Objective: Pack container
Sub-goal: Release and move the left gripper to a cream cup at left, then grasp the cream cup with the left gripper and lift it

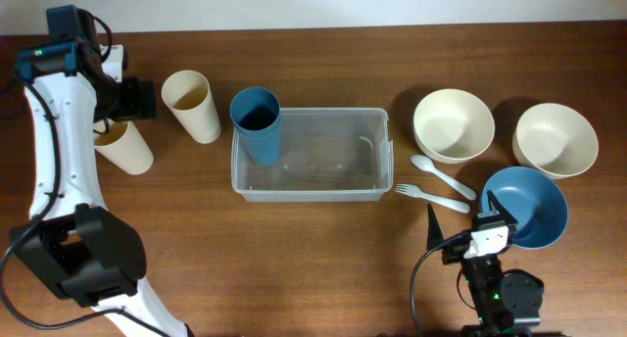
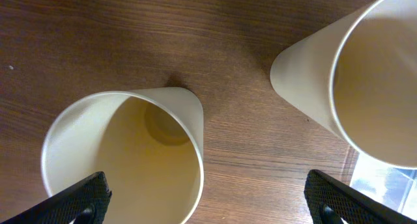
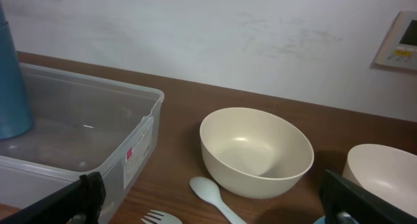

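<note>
The container-side rim of the cream cup, nearer the edge of the table, is lined up below the gap between my open fingers. My left gripper needs to go down onto that part of the cup's side next.
The clear rectangular container (image 1: pixel 310 194) lies at the table's middle; it also shows in the right wrist view (image 3: pixel 91 81). A blue cup (image 1: pixel 257 124) stands in its left end (image 3: pixel 10 74). Two cream cups stand to its left, one upright-looking (image 1: pixel 192 105) and one nearer the edge (image 1: pixel 124 146); both show in the left wrist view (image 2: pixel 124 165) (image 2: pixel 365 74). My left gripper (image 1: pixel 135 99) (image 2: pixel 208 201) is open and empty above and between these cups. My right gripper (image 1: pixel 460 226) (image 3: pixel 218 208) is open and empty, raised well above the table, by the fork.
Right of the container are two cream bowls (image 1: pixel 453 124) (image 1: pixel 554 139) and a blue bowl (image 1: pixel 526 206). A pale spoon (image 1: pixel 441 175) (image 3: pixel 212 193) and fork (image 1: pixel 431 197) (image 3: pixel 159 217) lie between the container and the bowls.
</note>
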Controlling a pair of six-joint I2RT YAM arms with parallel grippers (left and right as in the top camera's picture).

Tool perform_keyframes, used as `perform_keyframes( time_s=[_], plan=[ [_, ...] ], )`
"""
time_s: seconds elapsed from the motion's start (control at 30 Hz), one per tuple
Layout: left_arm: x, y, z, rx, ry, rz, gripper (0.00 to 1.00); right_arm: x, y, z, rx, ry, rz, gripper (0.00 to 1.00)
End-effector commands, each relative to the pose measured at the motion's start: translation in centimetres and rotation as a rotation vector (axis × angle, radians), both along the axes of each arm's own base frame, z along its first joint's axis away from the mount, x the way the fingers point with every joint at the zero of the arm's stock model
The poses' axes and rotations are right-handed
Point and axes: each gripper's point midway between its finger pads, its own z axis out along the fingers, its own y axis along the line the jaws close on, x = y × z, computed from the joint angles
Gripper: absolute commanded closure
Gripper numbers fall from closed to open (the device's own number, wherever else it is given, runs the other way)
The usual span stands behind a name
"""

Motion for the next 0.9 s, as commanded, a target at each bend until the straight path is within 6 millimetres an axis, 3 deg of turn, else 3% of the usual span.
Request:
perform_keyframes(
  time_s=[0.0, 0.4, 0.6, 0.7, 0.77, 0.87],
  plan=[
    [-0.1, -0.2, -1.1, -0.013, 0.019, -0.022, 0.03, 0.0, 0.0, -0.2, -0.001, 0.0, -0.004, 0.01],
    [-1.6, -1.0, -6.5, -0.063, 0.11, -0.023, 0.05, 0.0, 0.0, -0.2, -0.001, 0.0, -0.004, 0.01],
    [-2.0, -1.1, -7.3, -0.072, 0.123, 0.003, 0.07, 0.0, 0.0, -0.2, -0.001, 0.0, -0.004, 0.01],
    [-2.0, -1.1, -7.3, -0.076, 0.122, 0.02, 0.3, 0.0, 0.0, -0.2, -0.001, 0.0, -0.004, 0.01],
    [-2.0, -1.1, -7.3, -0.08, 0.121, 0.037, 0.57, 0.0, 0.0, -0.2, -0.001, 0.0, -0.004, 0.01],
    [-2.0, -1.1, -7.3, -0.083, 0.12, 0.048, 0.77, 0.0, 0.0, -0.2, -0.001, 0.0, -0.004, 0.01]
  ],
)
